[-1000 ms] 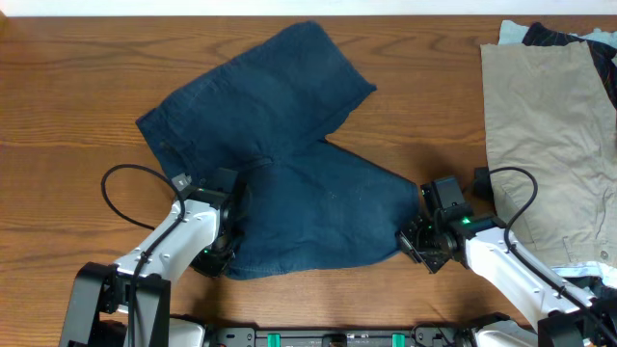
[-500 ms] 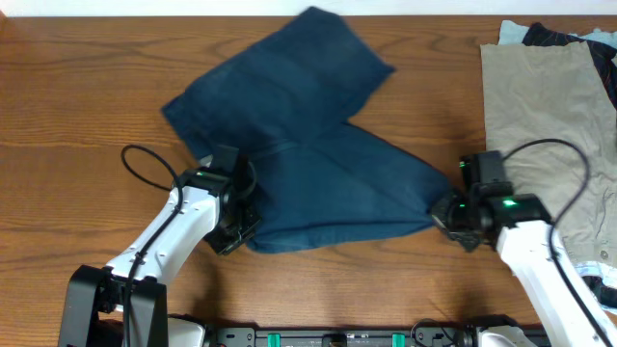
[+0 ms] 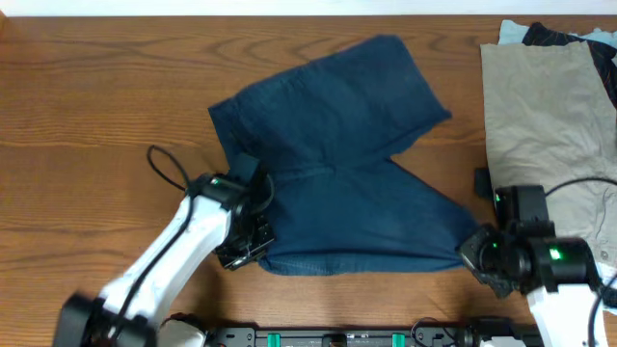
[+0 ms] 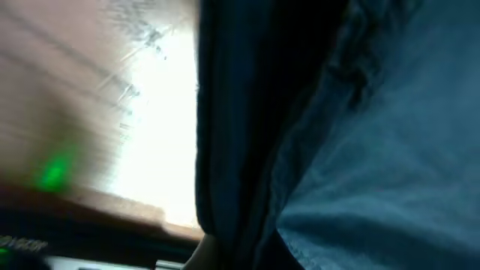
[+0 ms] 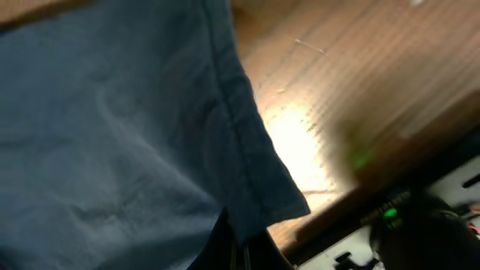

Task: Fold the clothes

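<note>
Next, my left gripper lifts outward toward the shorts' far corner [image 3: 221, 115] beside the bare wood and releases the cloth there, since the near part of the shorts still lies unfolded.
The dark navy shorts [image 3: 337, 164] lie spread on the wooden table, one leg toward the far right, the near part stretched wide. My left gripper [image 3: 253, 253] is shut on the near left corner of the shorts [image 4: 322, 135]. My right gripper [image 3: 472, 256] is shut on the near right corner, where the hem [image 5: 247, 150] runs into the jaws [image 5: 241, 253]. The cloth between the two grippers hangs taut along the near edge.
A beige garment [image 3: 545, 145] lies at the right edge of the table, with light blue and black cloth [image 3: 549, 34] at its far end. Bare wood [image 3: 87, 106] lies to the left of the shorts.
Both grippers have carried the shorts to the right, and the whole garment has slid right. The right gripper has also moved nearer the front edge, and the near hem is stretched wider.
</note>
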Controlling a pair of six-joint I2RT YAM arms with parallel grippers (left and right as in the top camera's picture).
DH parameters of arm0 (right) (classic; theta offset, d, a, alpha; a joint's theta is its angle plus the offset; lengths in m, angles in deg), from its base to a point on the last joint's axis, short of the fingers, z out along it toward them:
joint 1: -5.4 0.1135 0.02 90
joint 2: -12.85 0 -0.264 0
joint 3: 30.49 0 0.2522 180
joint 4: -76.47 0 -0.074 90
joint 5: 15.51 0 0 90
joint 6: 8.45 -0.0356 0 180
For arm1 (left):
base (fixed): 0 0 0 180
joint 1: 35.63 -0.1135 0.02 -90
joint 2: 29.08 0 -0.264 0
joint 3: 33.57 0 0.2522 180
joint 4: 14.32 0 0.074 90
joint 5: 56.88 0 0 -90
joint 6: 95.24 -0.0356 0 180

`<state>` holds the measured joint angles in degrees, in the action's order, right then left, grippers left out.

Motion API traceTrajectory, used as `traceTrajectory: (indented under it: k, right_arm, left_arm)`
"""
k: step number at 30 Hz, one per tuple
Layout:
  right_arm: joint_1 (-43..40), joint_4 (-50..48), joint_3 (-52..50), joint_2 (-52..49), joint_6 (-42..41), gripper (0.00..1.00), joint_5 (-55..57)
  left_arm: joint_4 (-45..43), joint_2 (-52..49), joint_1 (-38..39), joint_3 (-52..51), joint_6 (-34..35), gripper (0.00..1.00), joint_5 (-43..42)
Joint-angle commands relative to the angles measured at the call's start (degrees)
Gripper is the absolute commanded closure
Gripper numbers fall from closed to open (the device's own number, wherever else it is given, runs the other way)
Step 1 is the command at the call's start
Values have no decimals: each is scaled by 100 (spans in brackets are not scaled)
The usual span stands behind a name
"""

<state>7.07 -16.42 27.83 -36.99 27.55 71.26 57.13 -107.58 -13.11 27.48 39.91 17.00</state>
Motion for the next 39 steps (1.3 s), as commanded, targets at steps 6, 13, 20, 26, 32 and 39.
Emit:
traceTrajectory:
  k: [6, 13, 20, 26, 32, 39]
  right_arm:
    - [-63, 136, 636, 612, 940, 99, 127]
    - [-61, 85, 1738, 254, 1744, 99, 151]
    - [-42, -710, 2461, -699, 2667, 99, 107]
    - [219, -1969, 2706, -1690, 3217, 99, -13]
    - [623, -3491, 2706, -2564, 3606, 100, -11]
    - [1106, -5073, 2706, -3488, 3762, 99, -2]
  left_arm:
    - [520, 2382, 20, 74, -166, 94, 396]
    - [520, 4044, 17, 74, 155, 94, 1235]
    - [114, 3987, 15, 52, 496, 94, 2197]
    - [-133, 3239, -70, 52, 1292, 94, 3067]
    - [-927, 2461, -527, 52, 1567, 94, 3261]
    - [-1657, 1725, -1213, 52, 1906, 93, 3248]
